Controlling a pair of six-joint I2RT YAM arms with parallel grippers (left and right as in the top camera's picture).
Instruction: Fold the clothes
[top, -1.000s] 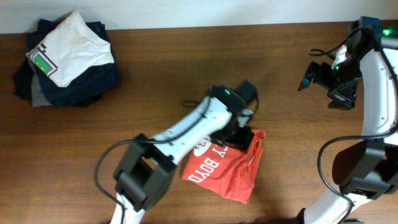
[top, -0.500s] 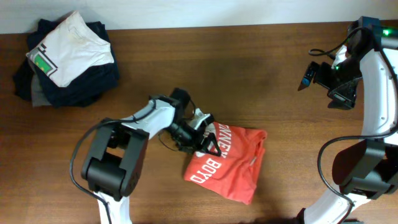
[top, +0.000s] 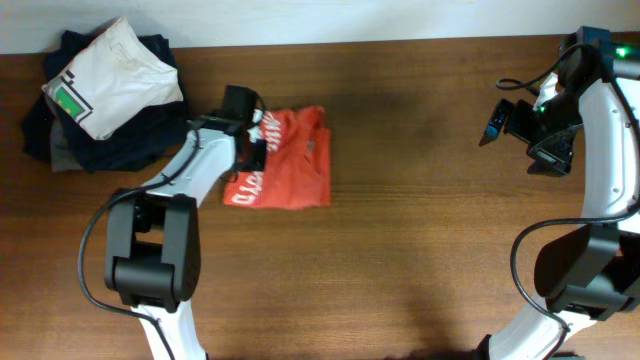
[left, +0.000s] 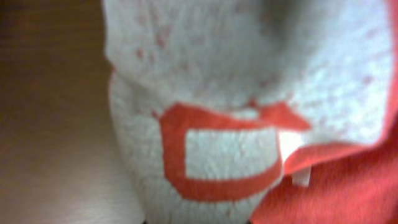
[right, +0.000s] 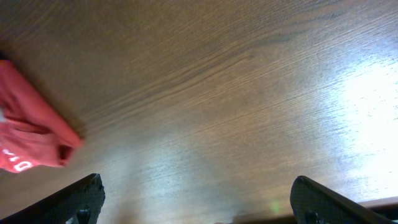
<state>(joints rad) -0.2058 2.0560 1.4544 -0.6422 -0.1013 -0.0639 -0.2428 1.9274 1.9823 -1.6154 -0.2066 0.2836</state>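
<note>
Next, my left gripper lifts the already folded orange-red shirt across and drops it from above onto the pile, since the pile's white shirt (top: 115, 82) lies to the gripper's left in the overhead view.
The clothes here include one orange-red T-shirt (top: 292, 165) with white lettering, folded in a rough rectangle and being carried by my left gripper across the left middle of the table. My left gripper (top: 252, 143) sits on the shirt's upper left edge, shut on the cloth. In the left wrist view the shirt (left: 342, 186) fills most of the frame, with bare wood at the left, its white print (left: 230, 149) runs right down to the jaws, and the fingers hardly show. My right gripper (right: 199, 208) hangs open over bare wood at the far right (top: 497, 120). The right wrist view catches the shirt (right: 31, 134) at its left edge.
A pile of dark navy garments (top: 130, 140) lies at the back left corner, topped by a white shirt with a green patch (top: 115, 75). It is a short way left of the orange-red shirt. The wooden table (top: 420, 260) ends at its back edge along the top.
The left arm swung from the front middle to the back left. The orange-red shirt went with it and is now near the dark pile. The right arm has not moved.
</note>
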